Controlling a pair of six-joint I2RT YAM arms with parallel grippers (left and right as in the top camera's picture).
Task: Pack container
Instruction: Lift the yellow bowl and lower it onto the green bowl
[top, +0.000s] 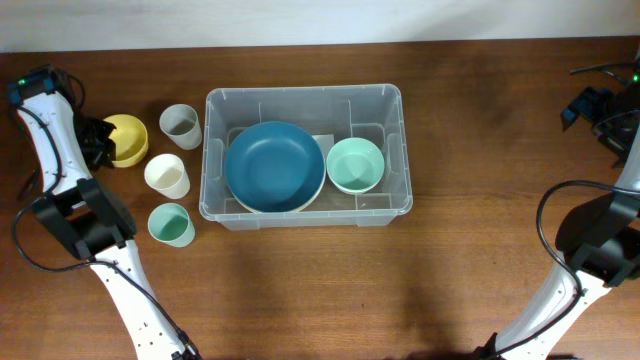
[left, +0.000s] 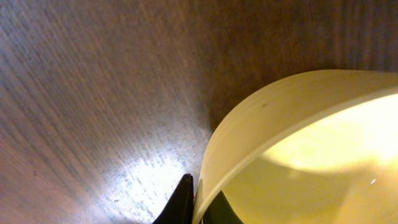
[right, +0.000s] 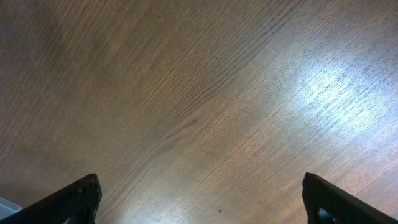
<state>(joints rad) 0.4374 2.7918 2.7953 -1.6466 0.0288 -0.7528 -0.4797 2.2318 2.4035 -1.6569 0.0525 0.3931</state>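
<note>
My left gripper will go up, carry the yellow bowl (top: 127, 136) past the cups, and lower it into the small mint bowl (top: 355, 165). Then it will let go, because the mint bowl is empty.
The clear plastic container (top: 212, 150) stands mid-table with a big blue bowl (top: 274, 166) and a small mint bowl (top: 355, 165) inside. Left of it lies a yellow bowl (top: 127, 136); my left gripper (top: 100, 142) is shut on its rim, one black finger (left: 181, 202) outside the wall and the other inside the yellow bowl (left: 292, 149). A grey cup (top: 180, 125), a cream cup (top: 168, 176) and a mint cup (top: 171, 224) stand between that bowl and the container. My right gripper (right: 199, 199) hangs open over bare wood at the far right.
Both arms' bases come up from the table's front edge, the left arm (top: 100, 240) close beside the mint cup. The right arm (top: 600, 240) stands at the far right, away from the container. Dark wooden tabletop (top: 480, 120) all round.
</note>
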